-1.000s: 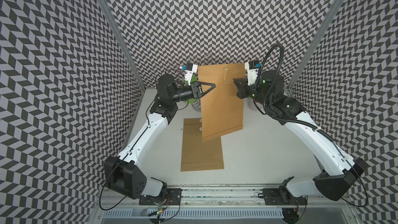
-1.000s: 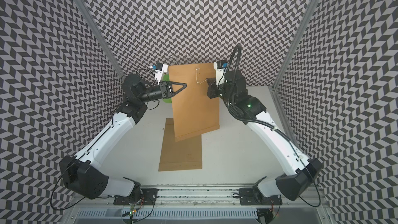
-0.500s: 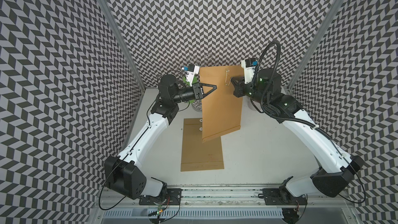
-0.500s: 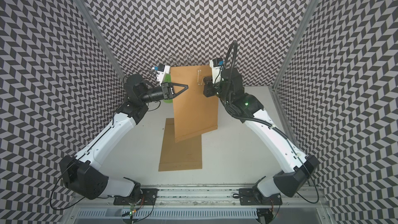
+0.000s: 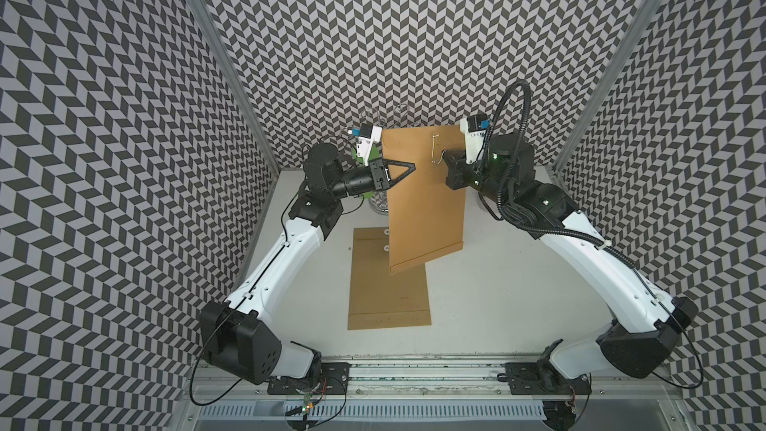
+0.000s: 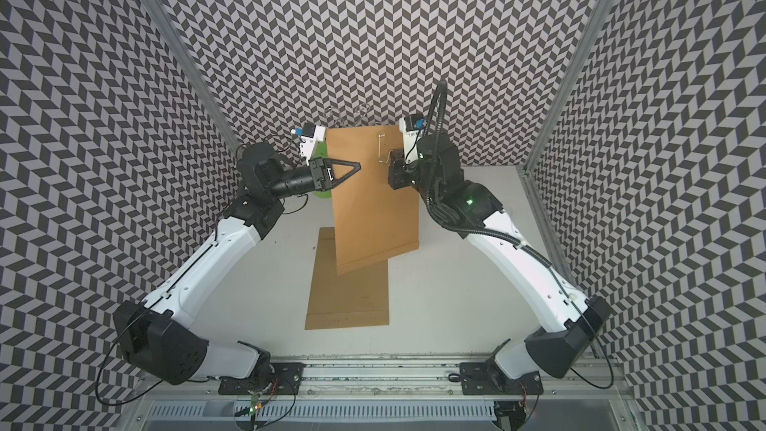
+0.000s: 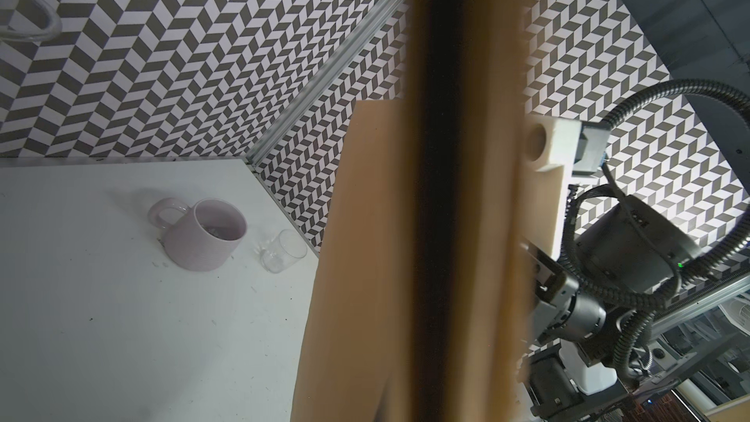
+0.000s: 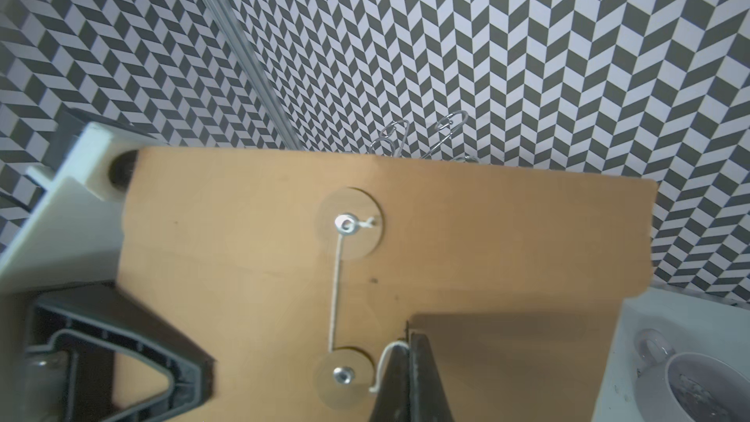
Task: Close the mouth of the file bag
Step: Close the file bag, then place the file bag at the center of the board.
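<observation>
My left gripper will come down, lay the hanging bag onto the bare tabletop [image 5: 480,275] beside the flat bag and release the hanging bag's edge, because that spot is clear and has room for the whole bag.
A brown paper file bag [image 5: 422,201] [image 6: 373,209] hangs upright above the table, its mouth end up. My left gripper [image 5: 412,166] [image 6: 358,166] is shut on the bag's left edge near the top. In the right wrist view a white string [image 8: 336,286] runs from the upper disc [image 8: 350,223] down past the lower disc [image 8: 344,375]. It curls round to my right gripper [image 8: 408,343], which is shut on its free end just beside the lower disc. In both top views the right gripper [image 5: 444,156] [image 6: 389,158] sits over the bag's upper right. The blurred bag [image 7: 365,278] fills a band down the middle of the left wrist view.
A second brown file bag [image 5: 389,292] lies flat on the white table [image 5: 518,284] under the hanging one. A pink mug [image 7: 203,237] and a small glass [image 7: 284,251] stand near the back right corner. A green object [image 5: 371,155] and a wire rack [image 5: 373,116] are behind the left gripper.
My right gripper has moved left and a little towards the back across the bag's face, carrying the string end to the lower disc. The left gripper and bag have barely shifted.
</observation>
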Controlling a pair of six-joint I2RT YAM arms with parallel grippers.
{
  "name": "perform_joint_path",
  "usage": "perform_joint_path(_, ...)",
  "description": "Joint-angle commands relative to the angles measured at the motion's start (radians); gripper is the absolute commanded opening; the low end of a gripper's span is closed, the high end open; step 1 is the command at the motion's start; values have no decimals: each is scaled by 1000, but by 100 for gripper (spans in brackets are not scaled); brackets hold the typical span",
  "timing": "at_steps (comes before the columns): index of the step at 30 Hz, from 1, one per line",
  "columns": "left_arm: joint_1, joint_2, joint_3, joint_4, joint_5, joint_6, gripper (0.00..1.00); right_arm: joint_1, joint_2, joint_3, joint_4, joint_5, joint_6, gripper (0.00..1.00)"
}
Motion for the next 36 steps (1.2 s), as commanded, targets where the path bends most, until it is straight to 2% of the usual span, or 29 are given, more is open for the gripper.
perform_joint_path(1,4,-37,33,24,17,6,0,-34,-33,-22,20,22,4,0)
perform_joint_path(5,12,-45,22,-4,-4,35,0,-56,-42,-48,38,-10,-3,0)
perform_joint_path(10,59,-29,32,49,-32,17,0,-55,-96,-144,70,-64,-2,1)
perform_joint_path(14,85,17,131,47,-57,32,0,-56,-138,-243,85,-115,14,14)
perform_joint_path(18,87,47,165,99,-63,2,0,-55,-158,-306,88,-148,18,37)
perform_joint_path(20,87,53,167,112,-67,-1,0,-56,-165,-328,87,-153,22,46)
perform_joint_path(22,90,57,165,102,-76,12,0,-57,-176,-344,86,-138,20,51)
perform_joint_path(27,78,49,114,84,-110,47,0,-122,-195,-336,50,-113,32,52)
perform_joint_path(31,-4,43,-1,122,-163,47,0,-235,-215,-298,20,-97,64,53)
perform_joint_path(36,-161,62,-217,257,-255,-1,0,-362,-205,-197,-25,17,107,59)
